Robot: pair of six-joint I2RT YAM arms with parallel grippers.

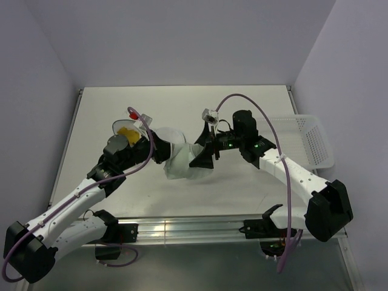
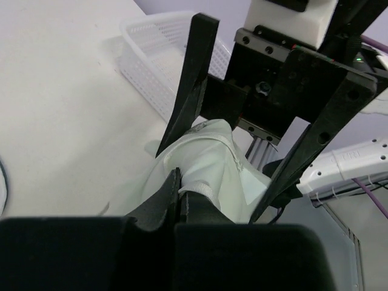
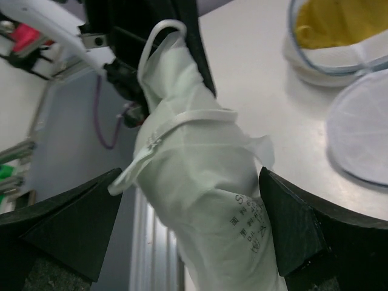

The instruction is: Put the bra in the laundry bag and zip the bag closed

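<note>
The bra's labelled end (image 1: 194,151) (image 3: 229,236) is already between my right gripper's open fingers. My right gripper next needs to keep it there and bring both fingers together on the cloth.
The bra (image 1: 180,163) is a bunched pale white cloth with a printed label, held up off the table. My left gripper (image 1: 157,150) is shut on its strap and edge, as the left wrist view (image 2: 179,195) shows. My right gripper (image 1: 199,151) is open, its two fingers (image 3: 291,230) standing wide on either side of the bra (image 3: 200,182). The laundry bag (image 1: 128,131) lies open behind my left gripper, with something yellow (image 3: 330,27) in one half and the white mesh lid half (image 3: 364,130) flat beside it.
A white perforated plastic basket (image 1: 306,142) stands at the table's right edge and also shows in the left wrist view (image 2: 159,63). A metal rail (image 1: 188,229) runs along the near edge. Purple cables loop over both arms.
</note>
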